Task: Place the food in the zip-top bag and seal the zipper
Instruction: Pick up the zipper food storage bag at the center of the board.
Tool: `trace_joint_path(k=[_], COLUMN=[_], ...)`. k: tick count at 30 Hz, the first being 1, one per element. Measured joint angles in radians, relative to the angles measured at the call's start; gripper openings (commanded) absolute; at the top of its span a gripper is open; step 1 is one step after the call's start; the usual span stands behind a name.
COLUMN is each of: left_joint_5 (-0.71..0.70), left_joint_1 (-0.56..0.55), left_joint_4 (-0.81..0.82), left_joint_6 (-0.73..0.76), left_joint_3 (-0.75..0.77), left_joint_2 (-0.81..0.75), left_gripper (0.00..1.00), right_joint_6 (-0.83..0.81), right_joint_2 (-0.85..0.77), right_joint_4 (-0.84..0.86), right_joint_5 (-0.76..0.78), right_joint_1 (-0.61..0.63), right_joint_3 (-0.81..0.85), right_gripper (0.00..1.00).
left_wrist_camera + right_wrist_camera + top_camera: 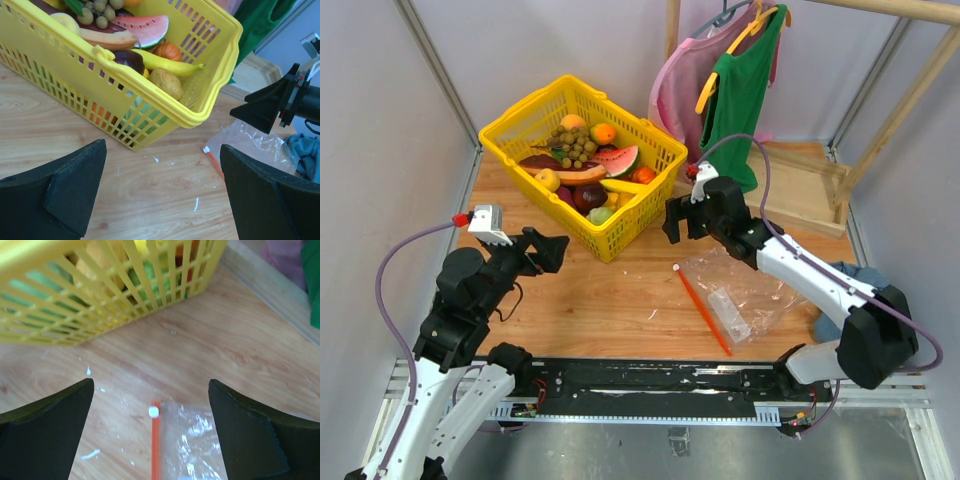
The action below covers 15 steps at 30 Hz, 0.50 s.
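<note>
My right gripper moves back and down onto the inner part of the bag's zipper beside the white label next, since the zipper runs back from the slider (676, 268).
The clear zip-top bag (745, 295) lies flat and empty on the wooden table, right of centre, its red-orange zipper (703, 311) along its left edge with a white slider (676, 268) at the far end. The food (582, 165) sits in a yellow basket (620, 235): grapes, watermelon slice, oranges, banana, potato. My left gripper (548, 249) is open and empty, left of the basket's near corner. My right gripper (682, 222) is open and empty, above the table just beyond the slider. The bag (215, 445) and zipper (156, 445) show between the right fingers; the bag's corner (250, 137) shows in the left wrist view.
A wooden clothes rack (800, 190) with green (745, 90) and pink garments stands at the back right. A blue-grey cloth (840, 280) lies at the right edge. Grey walls close in left and right. Bare wood lies between basket and bag.
</note>
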Motion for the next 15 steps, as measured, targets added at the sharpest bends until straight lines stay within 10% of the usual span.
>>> trace_joint_path(k=[15], left_joint_5=[0.156], left_joint_1=[-0.001], left_joint_4=[-0.051], left_joint_6=[-0.106], left_joint_3=[-0.043], left_joint_2=[0.019], left_gripper=[0.99], right_joint_6=[-0.038], right_joint_2=[-0.134], right_joint_4=[-0.369], right_joint_5=[0.111], right_joint_1=[0.079], right_joint_3=[-0.161], right_gripper=[0.95])
